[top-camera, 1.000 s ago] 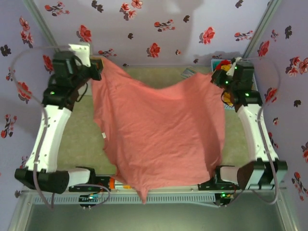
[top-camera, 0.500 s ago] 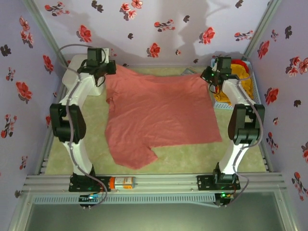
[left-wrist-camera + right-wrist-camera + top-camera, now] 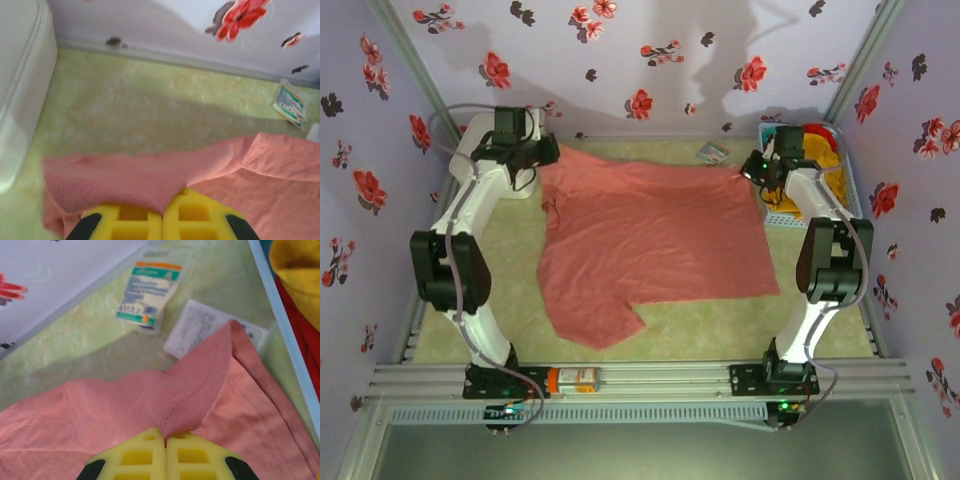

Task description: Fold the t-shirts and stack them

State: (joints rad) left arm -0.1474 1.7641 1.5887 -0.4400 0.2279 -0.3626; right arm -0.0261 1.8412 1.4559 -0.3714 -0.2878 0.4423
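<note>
My left gripper needs to move back and down over the shirt's body (image 3: 565, 232) next and release the pinched corner there, because the shirt's body lies flat below and back of it.
The salmon-pink t-shirt (image 3: 650, 235) lies spread flat over the green mat, one sleeve trailing toward the near left. My left gripper (image 3: 546, 157) pinches the shirt's far left corner (image 3: 125, 182), its yellow fingers (image 3: 195, 217) shut on the hem. My right gripper (image 3: 748, 170) is shut on the far right corner (image 3: 200, 390), where the cloth peaks up between the yellow fingers (image 3: 135, 460). A mustard yellow t-shirt (image 3: 825, 160) and a red one (image 3: 300, 325) lie in the bin at the far right.
A white rounded box (image 3: 485, 155) sits at the far left corner, close beside the left gripper. A blue-rimmed bin (image 3: 780, 215) stands along the right wall. A small printed packet (image 3: 147, 297) and a paper slip (image 3: 200, 325) lie by the back wall.
The shirt was held up high between both arms a second ago. Both grippers have since carried it back and down, so it now lies flat, and they are now much lower.
</note>
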